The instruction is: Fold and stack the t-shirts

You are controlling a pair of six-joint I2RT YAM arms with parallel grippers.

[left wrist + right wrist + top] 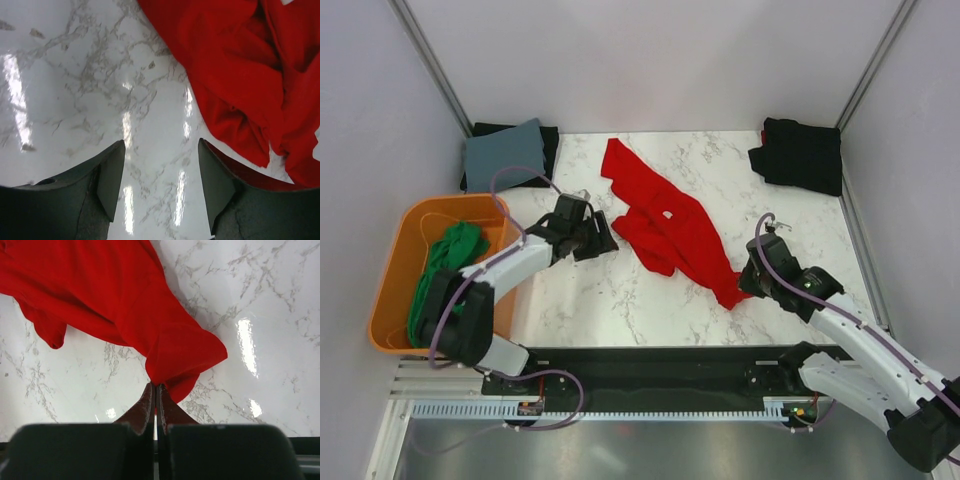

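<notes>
My left gripper moves outward and down next, turning, onto the red t-shirt's jutting corner (619, 228), since its fingers straddle bare marble.
A crumpled red t-shirt (665, 220) lies across the middle of the marble table, running from the back centre to the front right. My right gripper (748, 280) is shut on its near right corner; in the right wrist view the red t-shirt (125, 305) is pinched at the fingertips (155, 388). My left gripper (603, 238) is open and empty, just left of the shirt's left edge; in the left wrist view its fingers (112, 175) stand over bare marble with the red t-shirt (240, 70) to the right.
An orange basket (395, 290) at the left holds a green t-shirt (445, 265). A folded grey-blue t-shirt (505, 155) lies on a black one at the back left. A black t-shirt pile (800, 155) sits at the back right.
</notes>
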